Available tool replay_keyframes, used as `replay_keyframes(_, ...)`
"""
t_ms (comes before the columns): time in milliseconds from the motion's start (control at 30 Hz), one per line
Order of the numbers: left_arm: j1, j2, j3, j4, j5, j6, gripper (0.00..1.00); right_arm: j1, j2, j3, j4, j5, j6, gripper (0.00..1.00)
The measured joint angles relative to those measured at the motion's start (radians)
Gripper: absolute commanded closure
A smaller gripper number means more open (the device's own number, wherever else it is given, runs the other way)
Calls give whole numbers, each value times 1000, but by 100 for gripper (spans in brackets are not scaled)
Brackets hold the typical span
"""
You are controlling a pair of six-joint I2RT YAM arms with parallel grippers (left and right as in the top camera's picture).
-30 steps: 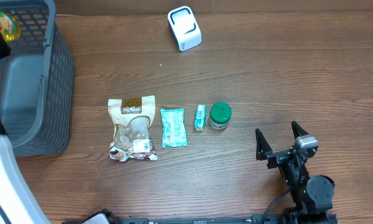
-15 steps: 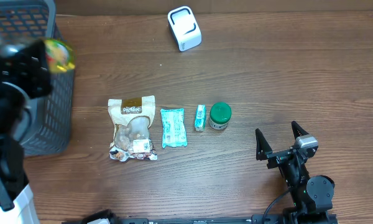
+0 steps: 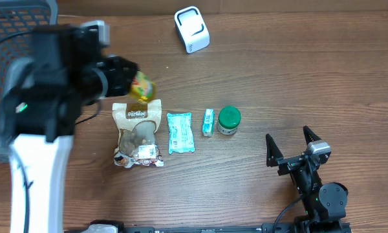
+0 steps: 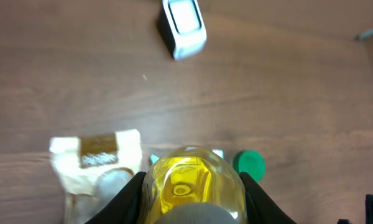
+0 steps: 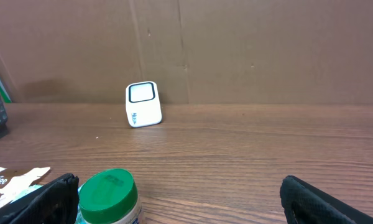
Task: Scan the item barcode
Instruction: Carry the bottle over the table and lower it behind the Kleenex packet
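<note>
The bottle (image 4: 193, 183) in my left gripper moves to the right in the overhead view and down beyond the teal packet next, since the table there is clear.
My left gripper (image 3: 134, 83) is shut on a clear bottle of yellow liquid (image 3: 142, 87), held in the air above the top edge of the snack bag (image 3: 138, 133). In the left wrist view the bottle (image 4: 193, 183) fills the space between the black fingers (image 4: 129, 199), and my left gripper (image 4: 193, 202) points toward the white barcode scanner (image 4: 183, 25). The scanner (image 3: 192, 29) stands at the table's far middle, well apart from the bottle. My right gripper (image 3: 291, 145) rests open at the near right, with nothing in it.
In a row on the table lie the snack bag, a teal packet (image 3: 180, 133), a small teal box (image 3: 208, 122) and a green-lidded jar (image 3: 229, 120). A grey mesh basket (image 3: 19, 13) stands at the far left, partly hidden by my left arm.
My left arm has swung right from over the basket to above the snack bag, carrying the yellow bottle with it. The right arm has not moved.
</note>
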Motion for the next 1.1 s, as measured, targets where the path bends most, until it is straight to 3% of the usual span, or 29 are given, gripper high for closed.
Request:
replay_keyframes(567, -435, 340, -5, 161, -435, -214, 80, 0, 0, 0, 0, -1, 0, 0)
replay_keyframes(1100, -470, 558, -5, 254, -524, -271, 77, 0, 0, 0, 0, 0, 0, 0)
